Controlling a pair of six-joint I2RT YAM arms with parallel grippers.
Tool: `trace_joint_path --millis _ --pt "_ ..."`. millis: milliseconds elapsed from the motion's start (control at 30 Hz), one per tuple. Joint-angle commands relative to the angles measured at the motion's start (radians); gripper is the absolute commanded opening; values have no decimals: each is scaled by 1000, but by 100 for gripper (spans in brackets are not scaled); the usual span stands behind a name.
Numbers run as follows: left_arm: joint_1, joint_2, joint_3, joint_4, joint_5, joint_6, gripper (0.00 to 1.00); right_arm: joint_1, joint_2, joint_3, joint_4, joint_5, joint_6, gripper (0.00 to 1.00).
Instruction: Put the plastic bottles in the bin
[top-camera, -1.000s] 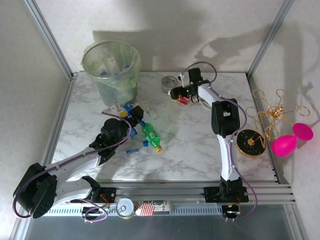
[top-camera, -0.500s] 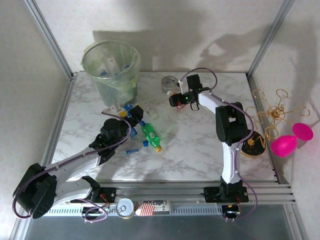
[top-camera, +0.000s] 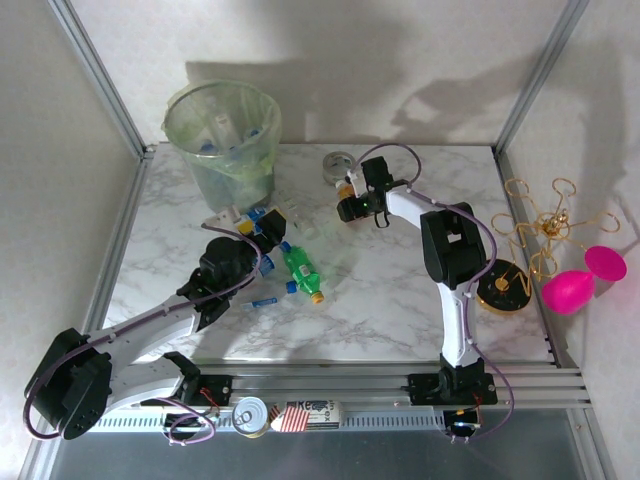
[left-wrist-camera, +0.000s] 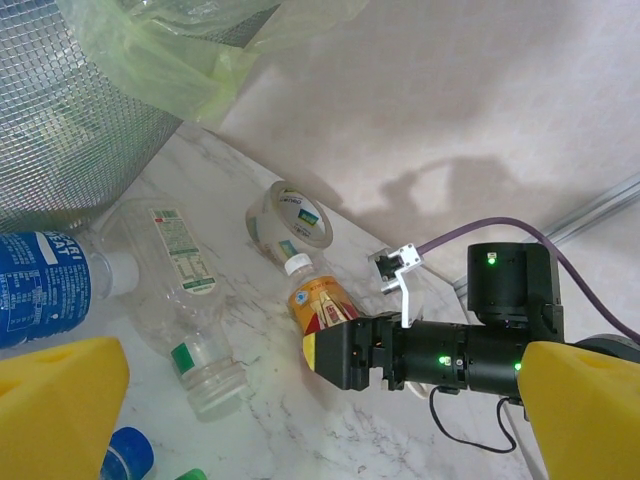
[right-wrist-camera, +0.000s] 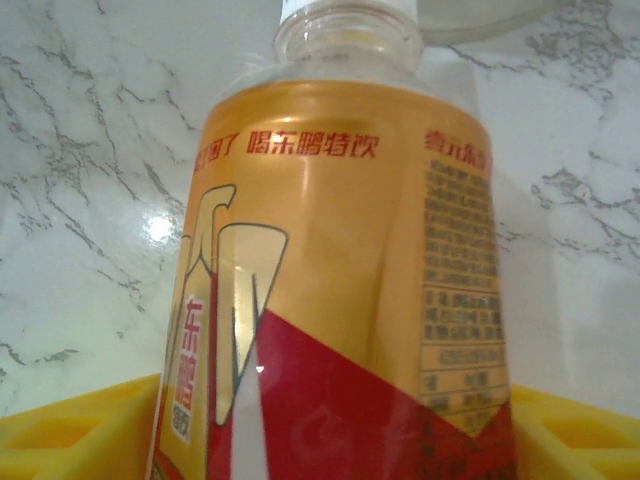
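Note:
The bottle is held at its bottom end, beyond the clear bottle from my left gripper. My left gripper should move toward my right gripper next and onto the end with the cap.
A small plastic bottle with an orange and red label and a white cap lies on the marble table near the back. My right gripper is shut on its lower body, a yellow finger on each side. The left wrist view shows this bottle in the black jaws of the right gripper. My left gripper is open over several bottles: a clear one, a blue-labelled one, a green one. The pale green bin at the back left holds several bottles.
A grey tape roll lies just behind the held bottle. At the table's right edge are a gold wire stand, pink egg shapes and a black disc. A tin can sits on the front rail.
My right gripper moved left and forward to the orange-labelled bottle and closed its jaws on it. The left arm stayed still with its gripper open.

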Motion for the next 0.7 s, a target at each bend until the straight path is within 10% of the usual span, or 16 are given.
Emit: trace_joint_path --millis 0,667 --pt "-9 -7 22 14 0 -18 100 8 -18 -9 9 20 -12 63" --pt "-55 123 107 99 122 -103 100 127 -506 -524 480 -253 144 52"
